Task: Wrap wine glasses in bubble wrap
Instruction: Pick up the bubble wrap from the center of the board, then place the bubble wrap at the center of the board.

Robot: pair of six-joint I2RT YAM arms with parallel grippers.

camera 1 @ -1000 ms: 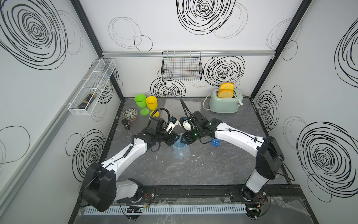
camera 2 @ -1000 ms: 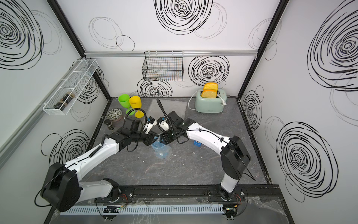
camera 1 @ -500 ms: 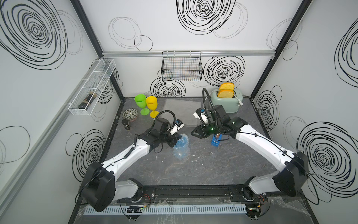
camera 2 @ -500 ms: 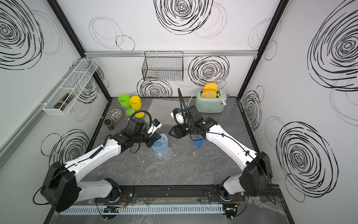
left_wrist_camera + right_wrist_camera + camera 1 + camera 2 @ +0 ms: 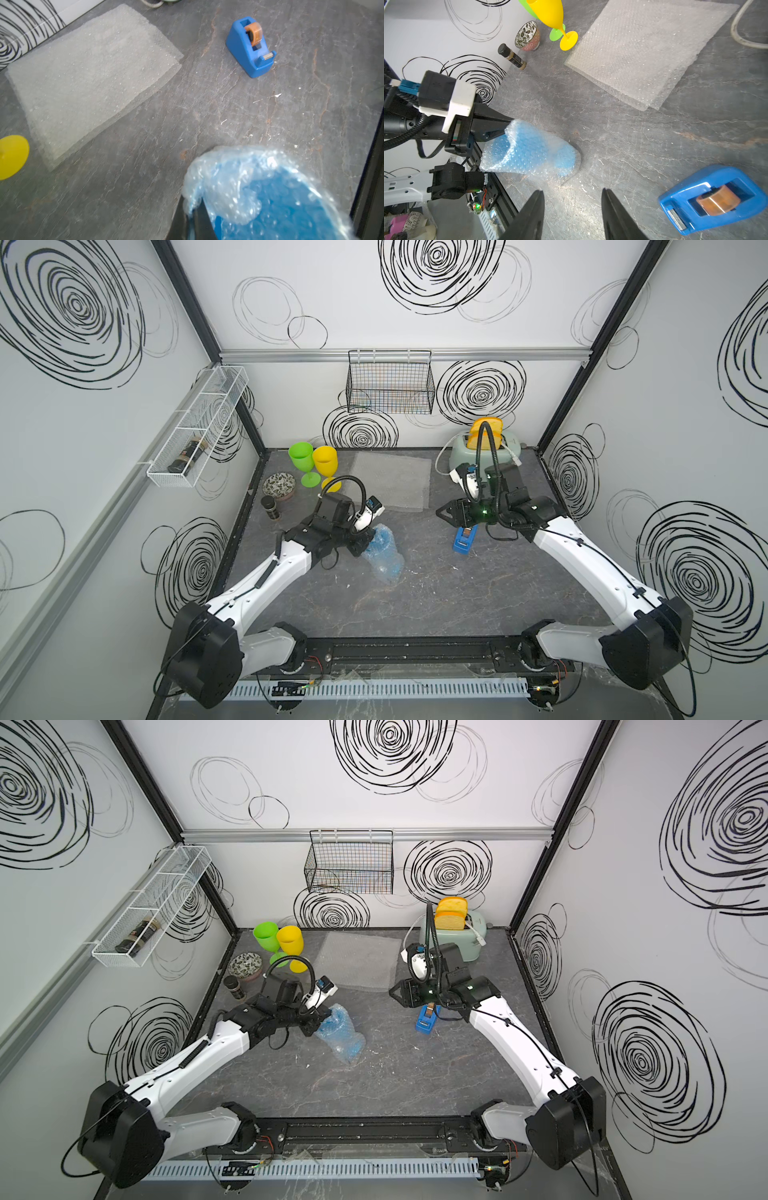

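Observation:
The left gripper next needs to carry the wrapped blue glass onto bare tabletop near the dark bottle, which is outward of the gripper by the wall, and let go of the fold of the wrap.
A blue wine glass (image 5: 384, 549) (image 5: 529, 151) covered in bubble wrap (image 5: 224, 176) leans on the grey table left of centre. My left gripper (image 5: 368, 541) (image 5: 192, 204) is shut on a fold of that wrap at the glass's rim. My right gripper (image 5: 440, 512) (image 5: 573, 191) hangs open and empty to the right of it, apart from it. A green wine glass (image 5: 302, 456) and a yellow one (image 5: 325, 462) stand upright at the back left. Flat sheets of bubble wrap (image 5: 390, 481) (image 5: 643, 52) lie stacked at the back centre.
A blue tape dispenser (image 5: 464, 540) (image 5: 712, 201) sits under my right wrist. A toaster (image 5: 482, 452) with its cord stands at the back right. A patterned bowl (image 5: 279, 486) and a small dark bottle (image 5: 271, 508) stand by the left wall. A wire basket (image 5: 390, 381) hangs on the back wall.
My right arm has drawn away from the wrapped glass to the right, over the tape dispenser. My left gripper has closed on the wrap at the rim.

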